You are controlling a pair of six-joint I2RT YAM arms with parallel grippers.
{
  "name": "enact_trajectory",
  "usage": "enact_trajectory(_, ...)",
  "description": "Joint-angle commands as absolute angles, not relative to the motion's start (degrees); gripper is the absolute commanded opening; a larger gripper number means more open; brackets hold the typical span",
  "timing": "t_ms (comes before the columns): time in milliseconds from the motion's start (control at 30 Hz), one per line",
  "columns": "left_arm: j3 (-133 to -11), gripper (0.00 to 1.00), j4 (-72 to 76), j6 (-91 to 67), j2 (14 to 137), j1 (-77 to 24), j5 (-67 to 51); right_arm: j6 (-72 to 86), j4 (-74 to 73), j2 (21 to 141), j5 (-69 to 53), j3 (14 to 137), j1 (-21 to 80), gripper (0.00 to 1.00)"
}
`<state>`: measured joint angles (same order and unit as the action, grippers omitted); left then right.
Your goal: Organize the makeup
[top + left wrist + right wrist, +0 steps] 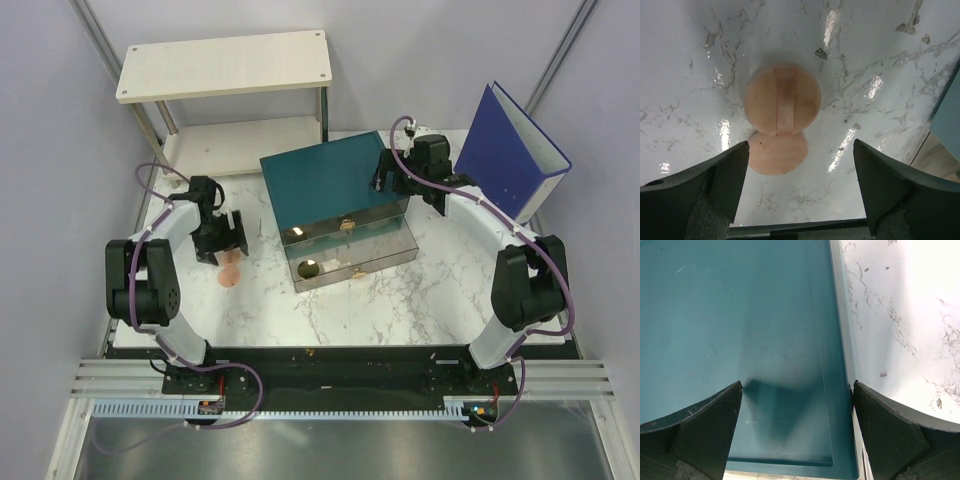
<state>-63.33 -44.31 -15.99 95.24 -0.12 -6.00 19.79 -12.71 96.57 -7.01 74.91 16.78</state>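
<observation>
The robot's left gripper will move down to pinch the near edge of the strapped peach-pink disc, because this disc lies on top of the other.
Two peach-pink round discs lie touching on the marble table; the upper one has a strap across it and overlaps the lower one. In the top view they show as one peach patch left of the teal box. My left gripper is open and empty just above them, as the top view also shows. My right gripper is open and empty over the right end of the teal box's lid. A gold-rimmed dark pot sits in the open lower drawer. The tan stick and mint-green tube are out of view.
The teal drawer box stands mid-table with its lower front drawer pulled out. A blue ring binder stands at the back right, close behind my right arm. A white two-tier shelf stands at the back left.
</observation>
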Motion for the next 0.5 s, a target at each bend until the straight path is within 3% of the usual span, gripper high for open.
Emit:
enact_trajectory(0,-67.41,0.90,-41.40,-18.11,99.40,-0.09,-4.31,23.82,-14.50,96.59,-15.12,75.59,20.57,0.98)
enact_trajectory(133,-68.99,0.88,-41.31,-17.84,102.12,-0.09,-2.91,24.17,-14.50,96.33,-14.85,75.32,20.83,0.98)
enact_trajectory(233,-69.61,0.79,-40.96,-17.84,103.09,-0.09,-2.90,24.26,-14.59,96.42,-14.59,75.32,20.74,0.98)
enact_trajectory(333,-69.87,0.49,-40.96,-17.58,103.71,-0.09,-3.78,24.26,-14.59,96.59,-14.24,75.41,20.83,0.98)
enact_trajectory(367,-69.70,0.24,-40.87,-17.32,103.71,-0.09,-3.87,24.34,-14.59,96.77,-14.15,75.50,20.83,0.98)
enact_trajectory(400,-69.61,0.12,-40.87,-17.14,103.71,-0.09,-4.04,24.35,-14.59,96.85,-14.15,75.50,20.83,0.98)
enact_trajectory(467,-69.00,0.02,-40.87,-16.70,103.45,-0.09,-3.96,24.43,-14.59,97.03,-13.98,75.76,20.83,0.98)
